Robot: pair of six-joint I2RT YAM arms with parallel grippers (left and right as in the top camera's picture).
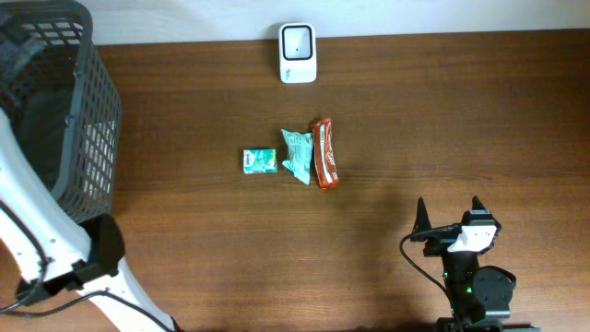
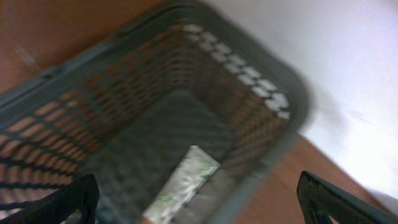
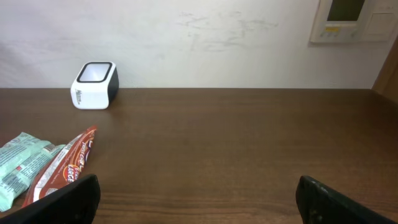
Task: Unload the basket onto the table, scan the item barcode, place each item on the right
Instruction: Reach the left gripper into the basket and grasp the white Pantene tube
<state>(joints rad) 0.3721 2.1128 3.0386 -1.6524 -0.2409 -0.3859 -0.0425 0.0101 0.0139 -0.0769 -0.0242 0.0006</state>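
Note:
My left gripper comes down into the dark mesh basket (image 2: pixel 267 93) next and closes on the tube. The white-and-green tube (image 2: pixel 183 180) lies loose on the basket's bottom below.
A white barcode scanner (image 1: pixel 298 53) stands at the table's far edge, also the scanner (image 3: pixel 94 85) in the right wrist view. Three items lie mid-table: a small green packet (image 1: pixel 260 161), a pale teal wrapper (image 1: pixel 297 153) and a red-brown bar (image 1: pixel 324 153). My left gripper (image 2: pixel 198 190) is open above the dark mesh basket (image 2: pixel 267 93). A white-and-green tube (image 2: pixel 183 180) lies loose on the basket's floor below the fingers. My right gripper (image 1: pixel 449 207) is open and empty near the front right, away from the items.
The basket (image 1: pixel 55 111) fills the far left corner of the brown table (image 1: pixel 415 111). The left arm's white links (image 1: pixel 37 231) run along the left edge. The teal wrapper (image 3: pixel 22 165) and red bar (image 3: pixel 65 165) lie left of my right fingers.

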